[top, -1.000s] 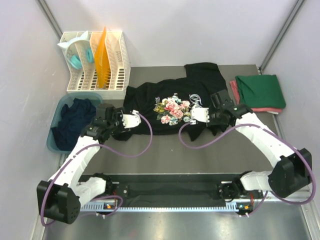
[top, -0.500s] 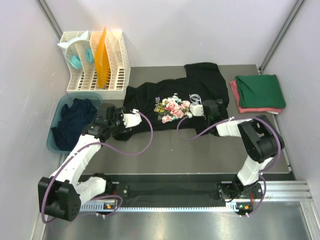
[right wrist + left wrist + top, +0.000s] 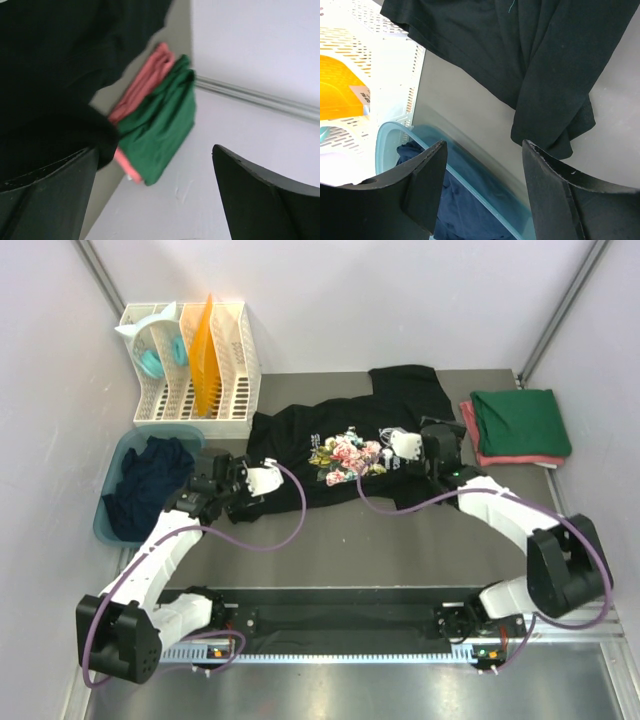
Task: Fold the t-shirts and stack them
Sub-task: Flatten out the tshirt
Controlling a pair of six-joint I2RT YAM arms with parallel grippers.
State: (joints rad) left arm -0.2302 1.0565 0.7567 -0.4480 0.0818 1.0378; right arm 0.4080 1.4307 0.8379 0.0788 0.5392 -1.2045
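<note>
My right gripper should move back next and close on the shirt's edge at the near sleeve (image 3: 450, 499), because the black cloth is unpinched and only rests against one finger's end.
A black t-shirt (image 3: 300, 445) (image 3: 520, 50) with a flowered chest print (image 3: 345, 455) lies spread out mid-table. My left gripper (image 3: 222, 478) (image 3: 482, 145) hangs open at the shirt's left sleeve, above the tub's rim, with nothing between its fingers. My right gripper (image 3: 438, 440) (image 3: 154, 149) stands wide open over the shirt's right side. Black cloth (image 3: 50, 50) rests against one finger but is not pinched. A folded green t-shirt (image 3: 520, 420) (image 3: 160, 125) lies on a folded pinkish-red one (image 3: 510, 458) (image 3: 145, 85) at the right. A navy shirt (image 3: 145, 480) (image 3: 460, 210) is bunched in the tub.
The teal-blue tub (image 3: 103, 520) (image 3: 484, 202) stands at the table's left edge. Behind it is a white slotted rack (image 3: 190, 370) (image 3: 350, 50) holding an orange sheet (image 3: 203, 350). White walls close in the left, back and right sides.
My right gripper has gone from shut to wide open, and its arm has swung back and up over the shirt's right side. The left arm has barely moved.
</note>
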